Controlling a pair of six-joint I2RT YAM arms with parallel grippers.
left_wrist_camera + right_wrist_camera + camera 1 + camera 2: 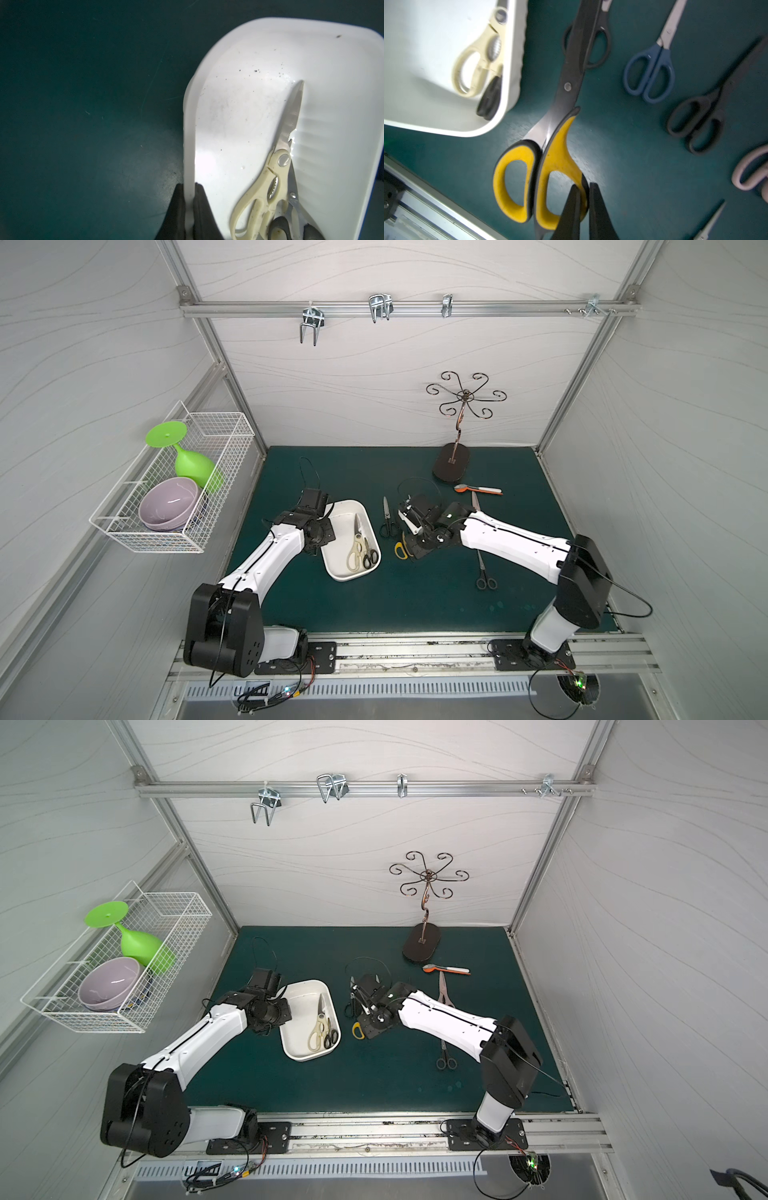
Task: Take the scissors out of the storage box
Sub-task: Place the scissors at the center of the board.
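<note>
The robot's right gripper will next move back, away from the box [337,572], then down onto the mat beside the grey pair's handles to release there, as that spot is bare.
The white storage box [337,572] sits on the green mat left of centre. Inside it lie cream kitchen shears [264,187] and a black-handled pair of scissors [291,224]. My left gripper [189,187] is shut on the box's left wall [189,145], one finger inside and one outside. My right gripper [584,186] is shut on a handle ring of the yellow-black scissors [560,145], just right of the box. On the mat lie a black pair [387,518], a blue pair [652,68], another black pair [702,120], a pink-handled pair [749,172] and a small grey pair [482,568].
An orange-and-white spoon [478,489] lies behind the right arm. A dark hook stand [451,466] stands at the back right of the mat. A white wire basket [166,489] on the left wall holds a green glass and a purple bowl.
</note>
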